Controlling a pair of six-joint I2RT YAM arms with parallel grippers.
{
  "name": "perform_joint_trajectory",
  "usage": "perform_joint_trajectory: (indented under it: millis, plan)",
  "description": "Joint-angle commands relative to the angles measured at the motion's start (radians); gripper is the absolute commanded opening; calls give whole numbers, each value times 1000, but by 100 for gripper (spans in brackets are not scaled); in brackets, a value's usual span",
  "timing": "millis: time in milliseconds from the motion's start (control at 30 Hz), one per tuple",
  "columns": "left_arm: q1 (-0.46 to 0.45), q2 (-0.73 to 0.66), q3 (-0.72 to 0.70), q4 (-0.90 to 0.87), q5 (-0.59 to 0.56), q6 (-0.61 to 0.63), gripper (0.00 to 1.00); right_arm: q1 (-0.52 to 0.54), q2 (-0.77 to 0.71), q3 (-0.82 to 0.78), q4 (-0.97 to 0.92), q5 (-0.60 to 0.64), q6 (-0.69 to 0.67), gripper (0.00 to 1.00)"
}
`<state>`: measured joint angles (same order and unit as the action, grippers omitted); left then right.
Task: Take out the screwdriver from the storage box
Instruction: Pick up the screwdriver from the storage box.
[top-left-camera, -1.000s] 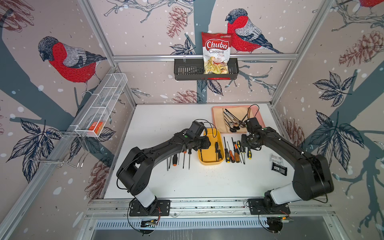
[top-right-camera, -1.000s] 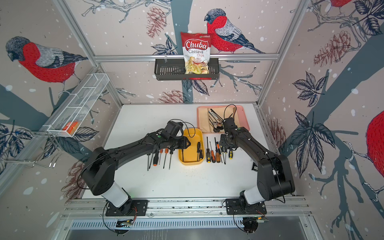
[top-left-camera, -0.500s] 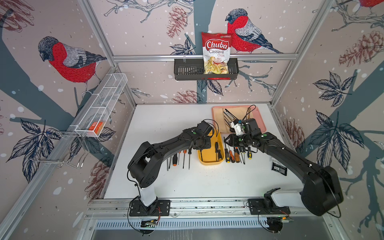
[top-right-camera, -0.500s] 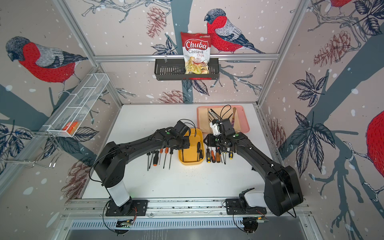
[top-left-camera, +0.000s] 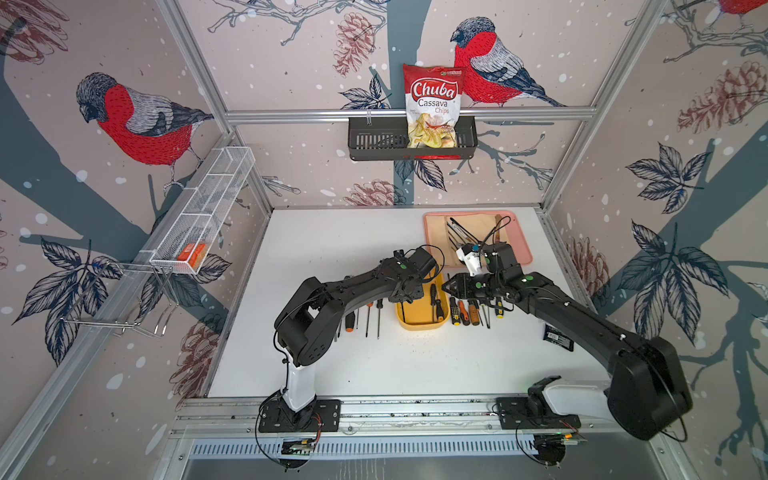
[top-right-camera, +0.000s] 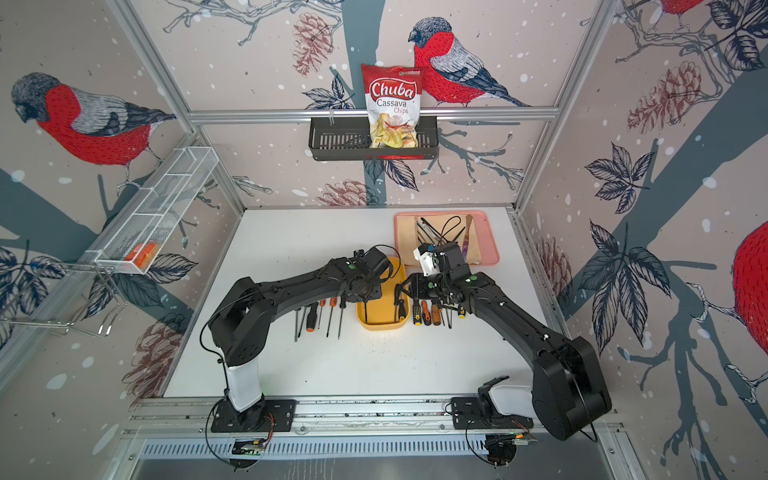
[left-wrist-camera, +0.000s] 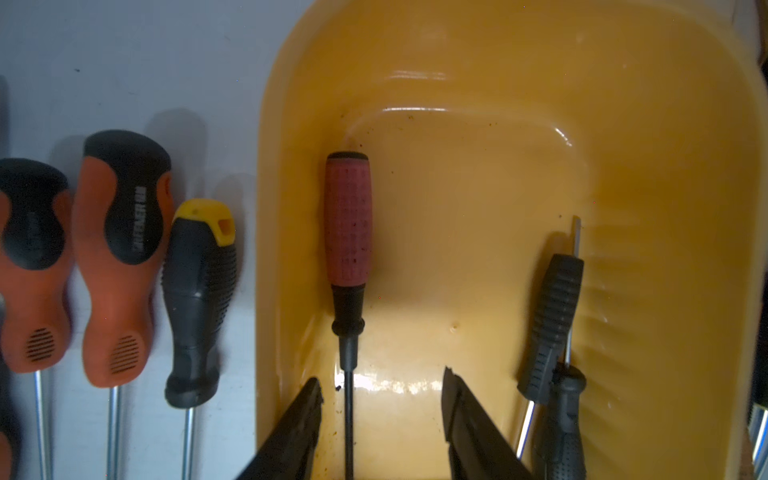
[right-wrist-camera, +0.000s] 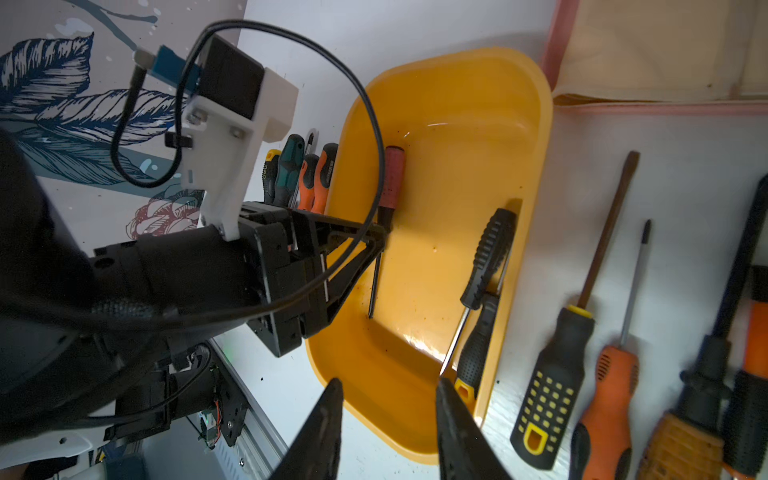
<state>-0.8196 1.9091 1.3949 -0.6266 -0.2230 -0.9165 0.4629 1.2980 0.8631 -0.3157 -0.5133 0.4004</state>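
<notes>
My left gripper moves down along the red-handled screwdriver's thin stem toward the red handle next, onto the screwdriver's black collar (left-wrist-camera: 348, 310), since its open fingers stand short of that.
The yellow storage box (top-left-camera: 419, 322) (top-right-camera: 376, 321) sits mid-table. Inside it a red-handled screwdriver (left-wrist-camera: 348, 220) (right-wrist-camera: 394, 174) lies along one long wall. Two black-handled screwdrivers (left-wrist-camera: 555, 316) (right-wrist-camera: 490, 253) lie along the opposite wall. My left gripper (left-wrist-camera: 382, 376) is open above the box. Its fingers straddle the red-handled screwdriver's thin black shaft without touching it. My right gripper (right-wrist-camera: 387, 381) (top-left-camera: 446, 286) is open and empty. It hovers by the box's right long wall, pointing toward the left gripper.
Loose screwdrivers lie in rows on the table on both sides of the box (top-left-camera: 370, 311) (top-left-camera: 469, 311). A pink tray (top-left-camera: 521, 249) with tools sits at the back right. A black packet (top-left-camera: 559, 336) lies to the right. A black basket with a chips bag (top-left-camera: 432, 104) hangs on the back wall.
The right gripper has turned away from the right-hand row of screwdrivers and now points at the box. The left gripper has shifted slightly farther over the box.
</notes>
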Motion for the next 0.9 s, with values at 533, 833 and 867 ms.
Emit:
perform_joint_trajectory:
  millis: [533,833,867]
  plan:
    - [4,113,34,4,-121,-9,47,-45,-40,-54,59,-23,40,37]
    - [22,122,-7,61,-78,16,31,-52,-40,-51,54,-15,41,37]
    - [23,122,-13,66,-73,19,31,-52,-40,-50,53,-12,43,37]
